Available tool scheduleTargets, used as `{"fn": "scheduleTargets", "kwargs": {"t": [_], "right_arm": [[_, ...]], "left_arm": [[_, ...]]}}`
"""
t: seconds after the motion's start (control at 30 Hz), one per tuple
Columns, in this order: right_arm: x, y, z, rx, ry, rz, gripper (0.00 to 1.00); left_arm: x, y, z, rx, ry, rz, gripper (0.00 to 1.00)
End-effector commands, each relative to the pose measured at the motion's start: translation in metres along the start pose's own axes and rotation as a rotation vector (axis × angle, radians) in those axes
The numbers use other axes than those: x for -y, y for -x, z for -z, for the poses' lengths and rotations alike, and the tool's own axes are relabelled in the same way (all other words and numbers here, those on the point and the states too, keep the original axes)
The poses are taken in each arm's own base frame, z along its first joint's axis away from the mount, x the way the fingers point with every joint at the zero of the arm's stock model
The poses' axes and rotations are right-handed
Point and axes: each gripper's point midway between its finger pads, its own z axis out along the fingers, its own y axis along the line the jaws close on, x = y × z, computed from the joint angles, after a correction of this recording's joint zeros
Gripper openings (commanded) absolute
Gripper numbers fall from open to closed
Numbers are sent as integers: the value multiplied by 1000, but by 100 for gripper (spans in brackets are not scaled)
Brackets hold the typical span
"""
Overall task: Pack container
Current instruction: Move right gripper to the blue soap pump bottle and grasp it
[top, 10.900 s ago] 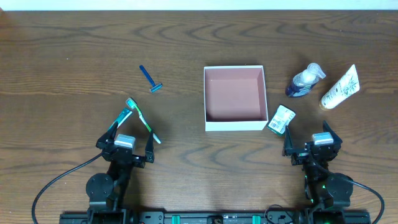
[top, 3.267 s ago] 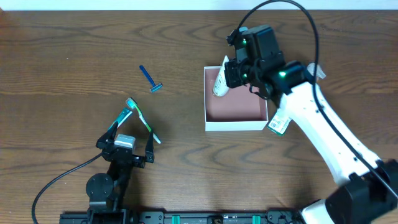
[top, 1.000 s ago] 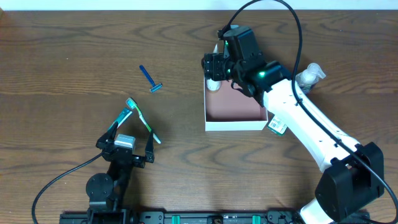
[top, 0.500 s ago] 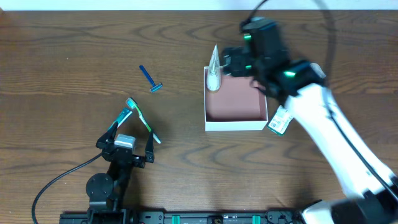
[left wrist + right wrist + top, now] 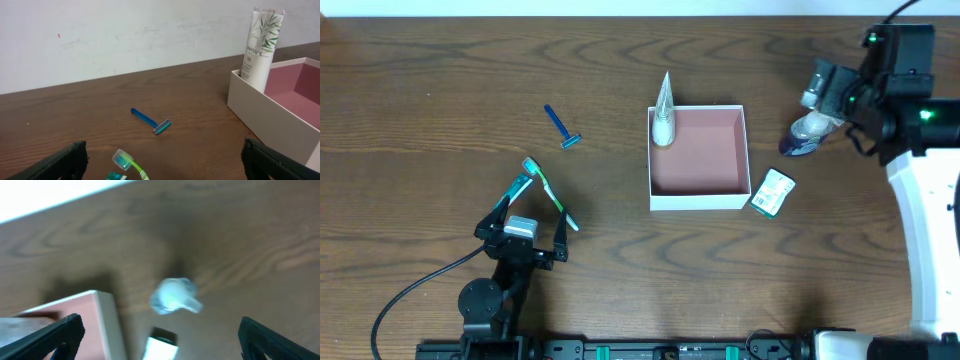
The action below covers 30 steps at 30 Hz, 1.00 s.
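Observation:
My right gripper needs to go down next onto the pump top of the clear bottle, because the bottle already shows below between my open fingers.
The container [image 5: 705, 155] is a square white box with a pink inside at the table's middle. A white tube [image 5: 663, 112] stands upright in its back left corner. The left wrist view also shows the tube [image 5: 261, 44] and the box wall [image 5: 265, 107]. My right gripper [image 5: 823, 92] is open and empty, above a clear pump bottle [image 5: 806, 135] to the right of the box. The blurred right wrist view shows this bottle [image 5: 172, 295], a green and white packet [image 5: 161, 348] and the box corner [image 5: 107, 325] between my open fingers [image 5: 165, 340]. My left gripper [image 5: 165, 165] is open and empty at the front left.
A blue razor [image 5: 561, 128] lies left of the box and also shows in the left wrist view [image 5: 150, 120]. Green toothbrushes [image 5: 545, 188] lie just in front of my left gripper [image 5: 523, 235]. The packet [image 5: 772, 192] lies at the box's front right corner.
My right gripper has let go of the white tube in the box's back left corner and swung right, to above the pump bottle. The left arm has not moved.

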Motion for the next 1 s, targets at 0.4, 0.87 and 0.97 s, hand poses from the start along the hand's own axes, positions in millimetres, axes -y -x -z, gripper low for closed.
{"fn": "scheduleTargets", "kwargs": {"t": [0.4, 0.87, 0.97], "right_arm": [[-4, -19, -48, -96, 213, 346, 99], [6, -46, -101, -227, 201, 431, 94], [5, -54, -111, -258, 213, 426, 86]], "left_arm": [[2, -17, -1, -50, -9, 17, 98], [2, -17, -1, -50, -8, 17, 98], [2, -17, -1, -50, -9, 17, 98]]}}
